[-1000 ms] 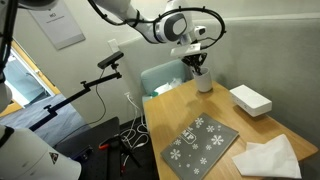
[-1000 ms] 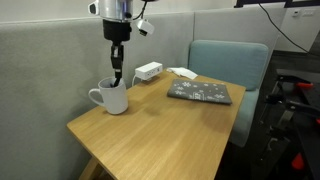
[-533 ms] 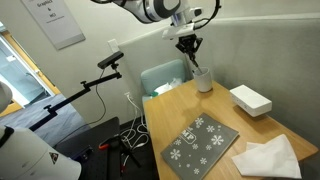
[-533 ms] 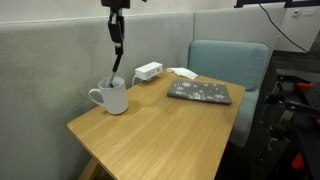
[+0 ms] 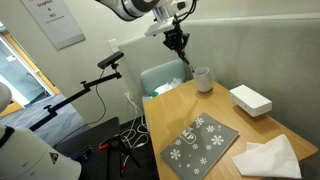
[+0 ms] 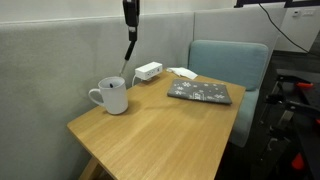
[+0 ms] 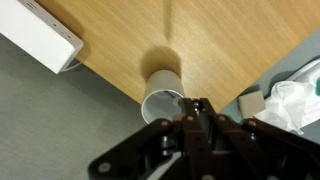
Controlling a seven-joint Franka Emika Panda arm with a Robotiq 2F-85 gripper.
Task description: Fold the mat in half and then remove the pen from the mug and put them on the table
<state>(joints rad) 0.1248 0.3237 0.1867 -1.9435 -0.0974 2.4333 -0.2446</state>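
Observation:
The pen should go down beside the mat, onto the open wood between the mug and mat (image 5: 200, 143), as my gripper moves back from the mug.
The white mug stands on the wooden table near its back edge in both exterior views (image 5: 203, 79) (image 6: 113, 96), and from above in the wrist view (image 7: 160, 100). My gripper (image 5: 178, 40) (image 6: 130, 14) hangs well above the mug, shut on the pen (image 6: 128, 55), whose lower tip is still at the rim. In the wrist view the shut fingers (image 7: 196, 112) sit just beside the mug's opening. The dark snowflake mat (image 5: 200, 143) (image 6: 200, 92) lies flat on the table, apart from the mug.
A white box (image 5: 250, 99) (image 6: 149, 71) (image 7: 40, 38) lies near the wall. Crumpled white paper (image 5: 268, 157) sits at the table corner. A teal chair (image 6: 230, 60) stands at the table's end. A camera tripod (image 5: 95, 85) stands beside the table.
My gripper has risen up and sideways from the mug, lifting the pen out of it. The mug and mat have not moved.

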